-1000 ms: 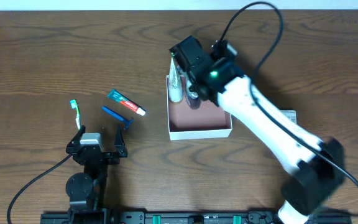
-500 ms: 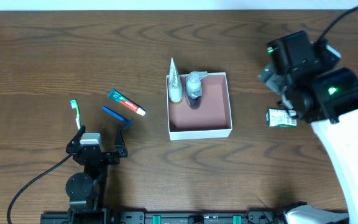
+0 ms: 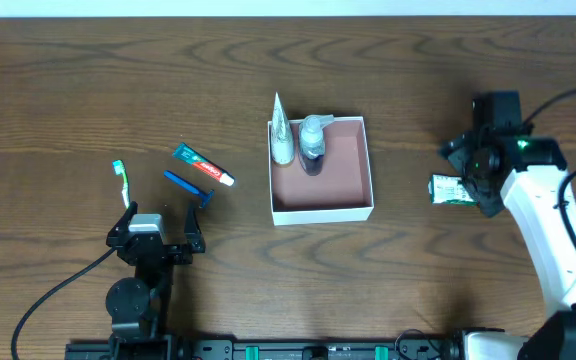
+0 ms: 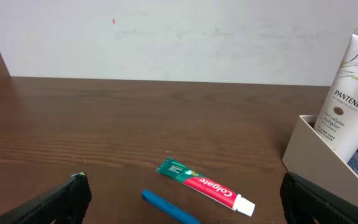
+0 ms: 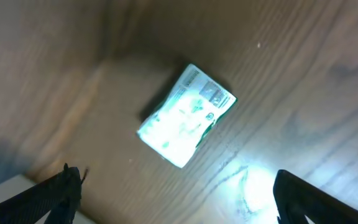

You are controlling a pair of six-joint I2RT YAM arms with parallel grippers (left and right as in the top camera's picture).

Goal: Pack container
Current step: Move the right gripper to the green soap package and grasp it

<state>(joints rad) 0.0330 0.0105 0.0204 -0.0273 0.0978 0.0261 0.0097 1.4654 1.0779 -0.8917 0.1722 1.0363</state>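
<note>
The small packet lies flat below and is narrower than the gap between my fingers, so my right gripper will go down next with open fingers onto the packet's long sides.
The container [image 3: 321,211], a shallow white box with a pinkish-brown inside, sits mid-table and holds a white Pantene tube [image 3: 283,132] and a small bottle [image 3: 312,140] at its far left. Its corner and the tube [image 4: 350,87] show in the left wrist view. A Colgate toothpaste tube [image 3: 203,165], a blue razor [image 3: 188,186] and a toothbrush [image 3: 121,180] lie left of it. A small green-and-white packet [image 3: 452,190] lies to its right. My right gripper [image 3: 480,170] is open above the packet [image 5: 186,116]. My left gripper [image 3: 156,232] is open and empty near the front edge, in front of the toothpaste [image 4: 205,185].
The wooden table [image 3: 418,70] runs to a white wall at the back. A black cable [image 3: 58,295] trails from the left gripper at the front left. The right arm's white links [image 3: 558,240] reach along the right side.
My right arm has swung from over the container to the right side of the table and come down over the green-and-white packet. The left arm has not moved.
</note>
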